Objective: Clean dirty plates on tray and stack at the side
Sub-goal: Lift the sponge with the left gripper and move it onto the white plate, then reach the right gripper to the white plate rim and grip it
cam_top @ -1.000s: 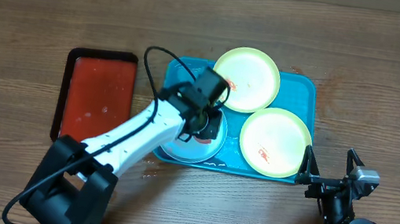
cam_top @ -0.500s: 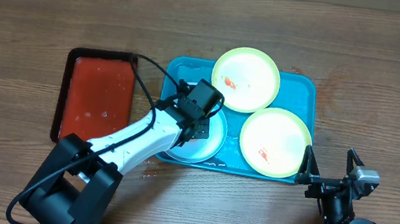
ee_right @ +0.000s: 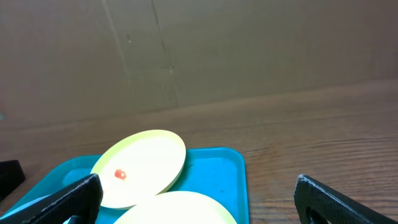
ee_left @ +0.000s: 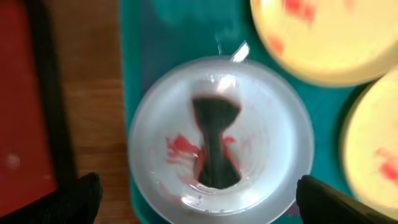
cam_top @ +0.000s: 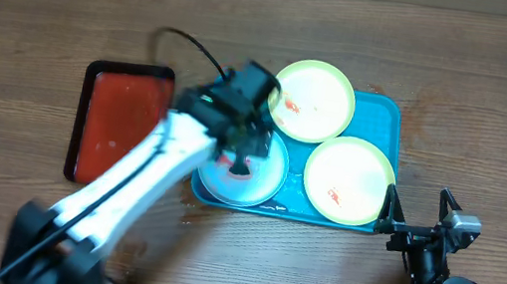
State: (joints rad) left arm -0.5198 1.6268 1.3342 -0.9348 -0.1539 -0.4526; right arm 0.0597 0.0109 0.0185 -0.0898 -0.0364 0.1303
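Observation:
My right gripper swings left in the overhead view next and tilts down onto the light blue plate's rim [cam_top: 287, 159], since bare tray borders it by the yellow-green plates.
The turquoise tray [cam_top: 389, 112] holds three dirty plates. A light blue plate [cam_top: 262, 186] [ee_left: 273, 124] with red smears sits at its left, and a dark hourglass-shaped object [ee_left: 214, 146] lies loose in the middle of it. My left gripper [cam_top: 245, 146] [ee_left: 199, 208] hovers open over this plate, fingers wide on both sides and touching nothing. Two yellow-green plates with red spots lie at the back [cam_top: 312, 101] [ee_right: 140, 168] and at the right [cam_top: 348, 180]. My right gripper [cam_top: 417, 199] [ee_right: 199, 199] rests open and empty off the tray's right front corner.
A red tray with a black rim [cam_top: 123, 123] lies on the wooden table left of the turquoise tray. The left arm's cable [cam_top: 192, 47] arches over the gap between the two trays. A cardboard wall [ee_right: 186, 50] stands behind the table.
My left gripper has gone from shut to wide open and risen off the light blue plate, leaving the dark object on it. The right arm has not moved.

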